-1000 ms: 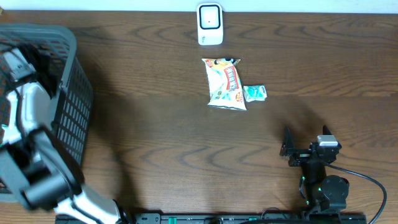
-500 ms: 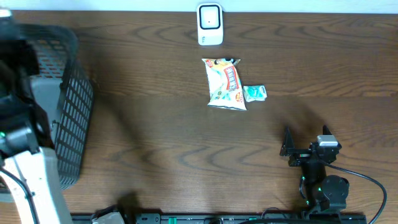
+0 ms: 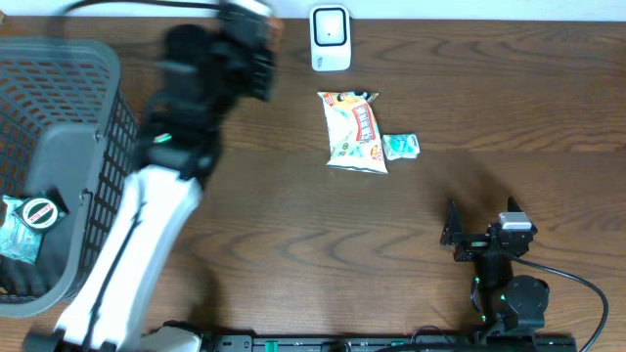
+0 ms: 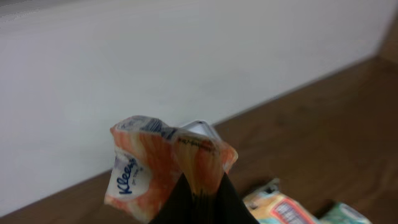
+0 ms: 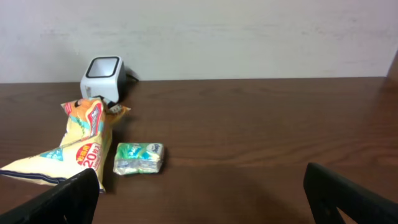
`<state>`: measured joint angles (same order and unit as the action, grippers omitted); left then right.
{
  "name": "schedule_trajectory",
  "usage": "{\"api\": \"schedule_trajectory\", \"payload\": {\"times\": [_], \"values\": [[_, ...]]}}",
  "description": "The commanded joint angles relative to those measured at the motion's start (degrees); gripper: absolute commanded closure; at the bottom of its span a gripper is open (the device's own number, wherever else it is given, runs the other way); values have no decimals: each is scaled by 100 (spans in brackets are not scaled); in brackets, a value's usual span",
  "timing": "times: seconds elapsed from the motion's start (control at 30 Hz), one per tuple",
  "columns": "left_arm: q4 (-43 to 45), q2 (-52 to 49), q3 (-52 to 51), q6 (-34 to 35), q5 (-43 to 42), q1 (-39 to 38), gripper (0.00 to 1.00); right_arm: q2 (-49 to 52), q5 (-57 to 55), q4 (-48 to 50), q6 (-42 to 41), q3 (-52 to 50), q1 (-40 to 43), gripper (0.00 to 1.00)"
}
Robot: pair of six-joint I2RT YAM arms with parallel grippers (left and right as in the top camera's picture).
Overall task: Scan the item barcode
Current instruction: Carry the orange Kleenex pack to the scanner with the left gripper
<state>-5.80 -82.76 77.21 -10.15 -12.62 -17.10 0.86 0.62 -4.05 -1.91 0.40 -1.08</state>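
Observation:
Next, my left gripper moves to the right in the overhead view and down, and releases the pack (image 4: 163, 163) on the bare tabletop beyond the small green packet.
An orange and white Kleenex tissue pack (image 4: 163, 163) is pinched at its lower edge by my left gripper (image 4: 200, 188), which is shut on it. From overhead, that gripper (image 3: 256, 34) is blurred at the table's far edge, just left of the white barcode scanner (image 3: 331, 37), and the pack shows only as an orange smear there. The scanner (image 5: 102, 73) stands against the wall in the right wrist view. My right gripper (image 3: 477, 235) rests open at the near right, nothing between its fingers (image 5: 68, 198).
A yellow snack bag (image 3: 354, 130) and a small green packet (image 3: 400, 147) lie in front of the scanner. A grey mesh basket (image 3: 108, 176) stands at the left edge with a green packet (image 3: 24, 227) inside.
The left arm has swung up out of the basket and across to the right, carrying the tissue pack to the far edge beside the scanner. The right arm has not moved.

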Motion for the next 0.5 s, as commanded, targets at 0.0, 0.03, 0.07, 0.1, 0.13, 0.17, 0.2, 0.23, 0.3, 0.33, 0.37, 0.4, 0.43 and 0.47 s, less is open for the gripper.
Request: {"api": "schedule_trajectory", "payload": {"times": [0.0,0.03,0.07,0.1,0.13,0.17,0.2,0.23,0.3,0.33,0.37,0.4,0.43,0.47], "values": [[474,-874,70,83,-87,-640,92,-22,-9,-24,-39,-11,24,1],[614,-1097,70,83,-87,-767,92,-22,-9,-24,-37,-11,24,1],[734,-1283,70,83,-87,-874,93,-22,-9,-24,-39,-11,24,1],[883,-1497,70,83,-87,-992,92,-22,-9,-24,-37,-9,24,1],[1040,-1711,70,83,-87,-1110,92,-22,-9,-24,-37,-11,24,1],[1158,-1864,70,83,-87,-1196,92,-22,-9,-24,-37,-9,24,1],[1296,-2037,70,83,-87,-1294,93,-22,-9,-24,-37,-11,24,1],[1405,-2175,70,83,-87,-1370,93,-22,-9,-24,-37,-11,24,1],[1633,-2468,70,83,-87,-1532,92,-22,-9,-24,-37,-11,24,1],[1696,-2570,70,83,-87,-1585,91,-22,-7,-24,-37,-11,24,1],[1766,-2680,70,83,-87,-1639,87,-22,-9,-24,-37,-11,24,1],[1816,-2776,70,83,-87,-1681,87,-22,-7,-24,-37,-9,24,1],[1845,-2852,70,83,-87,-1718,87,-22,-9,-24,-37,-9,24,1],[1858,-2920,70,83,-87,-1749,86,-22,-9,-24,-37,-11,24,1]]}}
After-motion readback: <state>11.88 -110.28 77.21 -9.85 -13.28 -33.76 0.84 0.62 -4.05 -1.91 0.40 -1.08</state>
